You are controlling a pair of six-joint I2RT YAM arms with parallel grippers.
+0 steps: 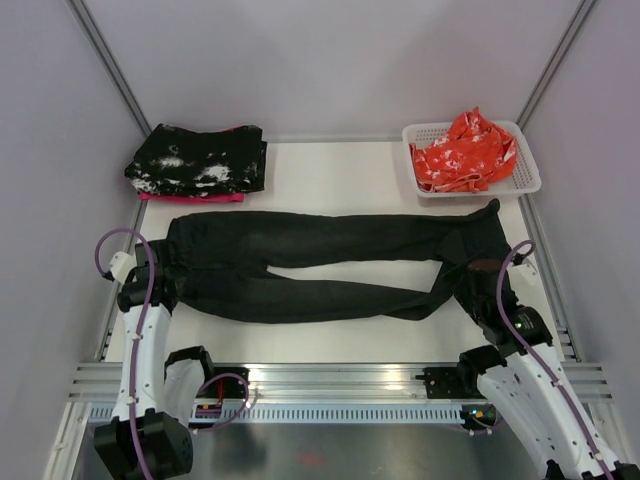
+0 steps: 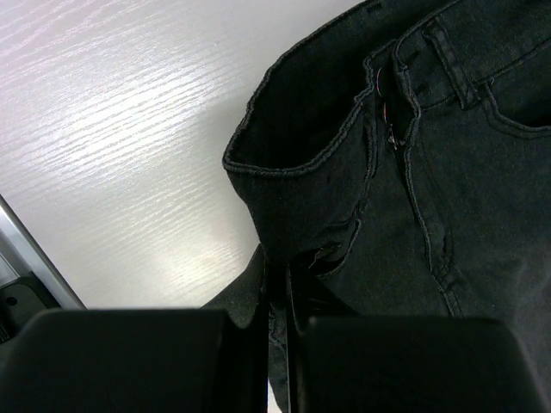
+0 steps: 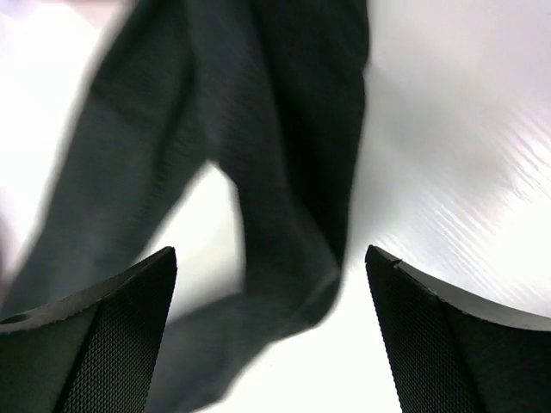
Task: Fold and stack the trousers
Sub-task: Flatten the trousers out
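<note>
My left gripper draws back toward the bare tabletop between it and the bar next and releases the corner of the waistband, since the waistband gapes in a fold.
The black trousers [image 1: 330, 265] lie flat across the white table [image 1: 340, 180], with the waist at the left and the two legs running right. My left gripper [image 1: 165, 283] is at the waist's near-left corner. In the left wrist view it [image 2: 280, 292] is shut on a fold of the waistband cloth [image 2: 465, 198], next to the fly and a pocket. My right gripper [image 1: 483, 285] is over the leg ends at the right. In the right wrist view it [image 3: 271, 251] is wide open and empty, with the blurred leg cloth [image 3: 284, 155] lying between and beyond its fingers.
A folded black cloth speckled with white [image 1: 198, 160] sits on a pink cloth at the back left. A white basket [image 1: 525, 180] at the back right holds orange-red printed cloth [image 1: 462, 150]. A metal rail [image 1: 330, 378] runs along the near edge, and walls stand on both sides.
</note>
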